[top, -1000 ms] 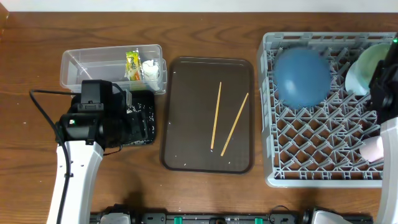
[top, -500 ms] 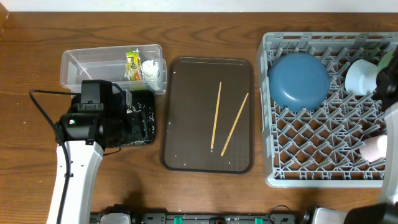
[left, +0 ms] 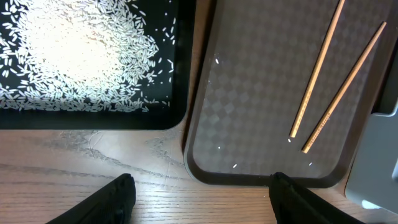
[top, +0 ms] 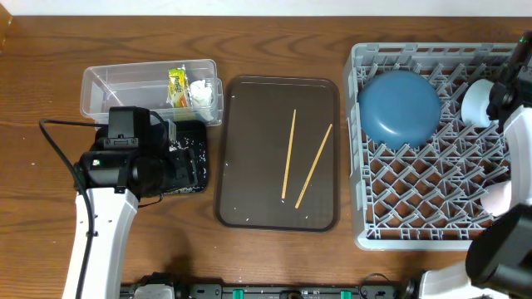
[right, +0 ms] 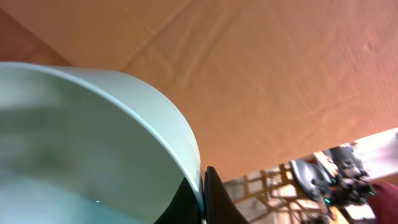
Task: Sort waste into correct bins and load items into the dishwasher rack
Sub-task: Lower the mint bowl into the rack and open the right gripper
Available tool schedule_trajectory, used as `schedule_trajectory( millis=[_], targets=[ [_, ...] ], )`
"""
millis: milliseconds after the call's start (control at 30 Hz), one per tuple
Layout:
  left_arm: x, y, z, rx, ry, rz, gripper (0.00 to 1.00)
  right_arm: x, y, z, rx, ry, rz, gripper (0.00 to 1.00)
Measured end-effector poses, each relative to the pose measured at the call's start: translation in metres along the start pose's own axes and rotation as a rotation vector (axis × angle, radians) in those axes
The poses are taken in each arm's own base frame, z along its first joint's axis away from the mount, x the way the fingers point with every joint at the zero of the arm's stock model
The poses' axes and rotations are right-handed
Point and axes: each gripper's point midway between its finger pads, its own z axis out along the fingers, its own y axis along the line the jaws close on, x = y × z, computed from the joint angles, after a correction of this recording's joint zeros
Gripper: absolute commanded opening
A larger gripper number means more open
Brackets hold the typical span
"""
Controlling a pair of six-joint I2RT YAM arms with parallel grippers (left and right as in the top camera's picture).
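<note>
The pale green bowl already hangs over free rack wires beside the dark blue bowl. So my right gripper lowers and releases the pale green bowl's rim there next.
My left gripper hangs open and empty over the black tray of white rice; its fingertips stand over bare wood by the tray's front edge. The clear tub holds the yellow-green wrapper and the white tissue. Two chopsticks lie on the brown tray and also show in the left wrist view. My right gripper is shut on the rim of the pale green bowl, held over the grey rack at its far right. The dark blue bowl and pink cup sit in the rack. A light blue dish is in the rack too.
The brown tray's rim runs close to the left fingertips, with the rack's corner at the right. A cable trails from the left arm. Bare wood lies left of the tub and in front of the trays.
The right arm has shifted the pale green bowl to the right, out of the overhead view. The dark blue bowl has settled. The left arm has not moved.
</note>
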Motion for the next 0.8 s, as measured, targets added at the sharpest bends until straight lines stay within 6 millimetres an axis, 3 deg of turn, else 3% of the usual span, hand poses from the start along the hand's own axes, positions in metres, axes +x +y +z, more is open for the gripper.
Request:
schedule_trajectory(
  millis=[267, 800],
  targets=[
    [0.000, 0.000, 0.000, 0.000, 0.001, 0.000, 0.72, 0.022, 0.005, 0.037, 0.069, 0.087, -0.053, 0.01],
    [0.000, 0.000, 0.000, 0.000, 0.000, 0.000, 0.72, 0.051, 0.039, 0.049, 0.005, 0.136, -0.125, 0.01]
  ],
)
